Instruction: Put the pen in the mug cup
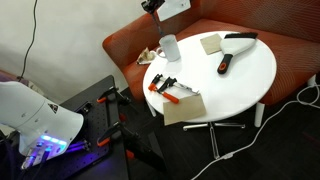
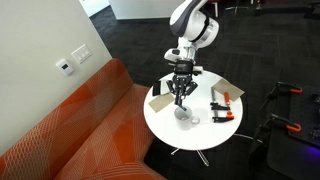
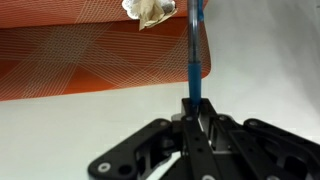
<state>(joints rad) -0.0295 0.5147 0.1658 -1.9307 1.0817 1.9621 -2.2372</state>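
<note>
My gripper lowers almost straight down toward the upright mug cup next and opens over its open top (image 1: 168, 40) to release the pen, because the pen still hangs outside.
In the wrist view my gripper (image 3: 195, 106) is shut on the pen (image 3: 195, 50), a thin blue stick that points straight out from the jaws, with the orange sofa behind it. In an exterior view the gripper (image 2: 181, 96) hangs just above the white mug cup (image 2: 186, 116), which stands upright on the round table. The mug cup also shows in an exterior view (image 1: 169, 47) near the table's edge by the sofa. The mug cup is out of the wrist view.
On the round white table (image 1: 250, 75) lie a thick black bar (image 1: 225, 64), orange-handled tools (image 1: 165, 86) and brown paper sheets (image 1: 183, 107), and on the sofa a crumpled paper (image 3: 150, 10). An orange sofa (image 3: 80, 55) curves round the table. Cables lie on the floor.
</note>
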